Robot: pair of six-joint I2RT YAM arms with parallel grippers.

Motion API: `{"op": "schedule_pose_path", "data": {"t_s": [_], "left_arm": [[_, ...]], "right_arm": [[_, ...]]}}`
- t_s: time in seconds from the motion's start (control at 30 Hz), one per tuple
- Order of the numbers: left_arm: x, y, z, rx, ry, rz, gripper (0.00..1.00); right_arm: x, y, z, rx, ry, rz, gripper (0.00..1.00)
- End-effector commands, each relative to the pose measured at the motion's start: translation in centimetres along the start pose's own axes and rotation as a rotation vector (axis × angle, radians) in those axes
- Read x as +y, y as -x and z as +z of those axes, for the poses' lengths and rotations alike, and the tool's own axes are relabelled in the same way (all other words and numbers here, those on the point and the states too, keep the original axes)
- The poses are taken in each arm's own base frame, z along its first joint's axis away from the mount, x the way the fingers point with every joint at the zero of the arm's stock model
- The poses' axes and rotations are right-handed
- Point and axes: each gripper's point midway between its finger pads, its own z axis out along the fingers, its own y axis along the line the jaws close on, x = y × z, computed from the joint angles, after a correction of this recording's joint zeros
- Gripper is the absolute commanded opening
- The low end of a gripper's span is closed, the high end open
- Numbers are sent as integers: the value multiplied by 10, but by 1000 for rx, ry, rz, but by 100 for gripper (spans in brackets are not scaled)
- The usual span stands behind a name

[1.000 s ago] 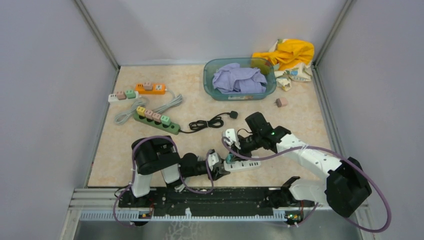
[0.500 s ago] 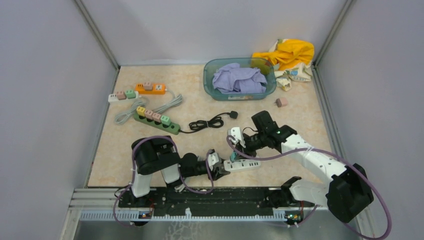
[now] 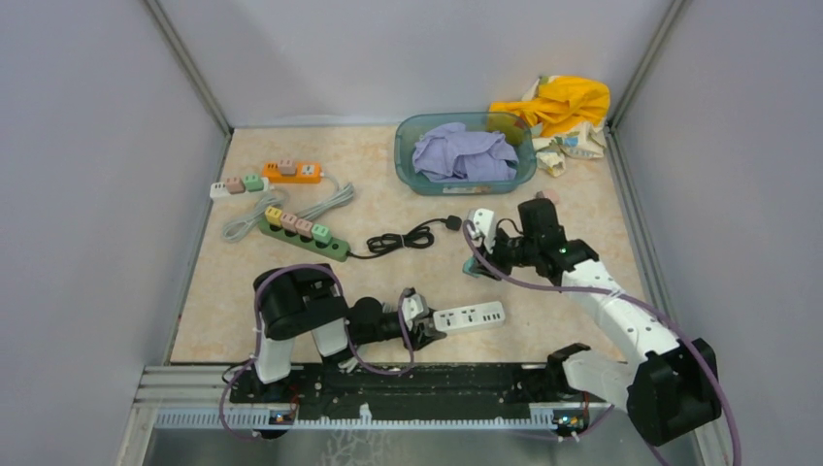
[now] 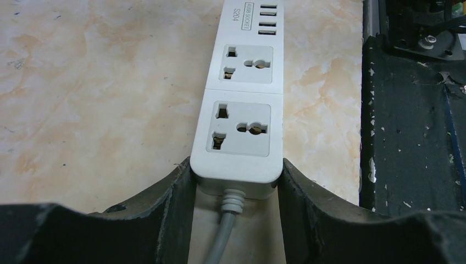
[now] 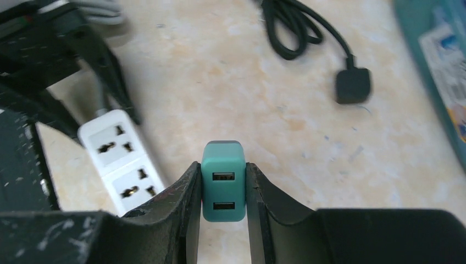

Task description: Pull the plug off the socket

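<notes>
My right gripper carries the teal plug (image 3: 472, 269) outward and down onto the tabletop beside the pink plug next, to release it. The plug already hangs clear of the socket strip.
The white socket strip (image 3: 471, 316) lies flat near the table's front edge, and both of its sockets (image 4: 242, 110) show bare. My left gripper (image 4: 236, 165) is shut on the strip's cable end, one finger against each side, with the grey cable running back between them. The teal plug (image 5: 223, 187), a small block with two USB ports, is clamped between my right gripper's (image 5: 223, 179) fingers. It hangs above the tabletop, apart from the strip (image 5: 118, 159). In the top view the right gripper (image 3: 476, 262) holds the plug (image 3: 472, 269) mid-table, beyond the strip.
A coiled black cable (image 3: 412, 237) lies just left of the right gripper. Green (image 3: 304, 233), orange (image 3: 291, 172) and small white (image 3: 238, 184) strips with plugs sit far left. A teal basin (image 3: 403, 155) of cloth, yellow cloth (image 3: 558, 102) and a pink plug (image 3: 546, 198) are at the back right.
My right gripper has lifted the teal plug out of the white strip and carried it away toward the far right. The left gripper has stayed on the strip's end.
</notes>
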Motion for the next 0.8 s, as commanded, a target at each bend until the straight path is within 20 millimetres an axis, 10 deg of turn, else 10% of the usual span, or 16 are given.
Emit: {"op": "schedule_pose_path", "data": {"t_s": [0.0,0.23,0.77], "left_arm": [[4,21,-7,-95,36,-57,57],[9,32,-7,-67,74,-85,89],[10,85,-12,71,111,-107,96]], "right_arm": [[-58,16,-24,-67,-275,100,0],[-92,6,-51,-134,-414,296,1],[-145,-2,-86,-298,-422,621,2]]}}
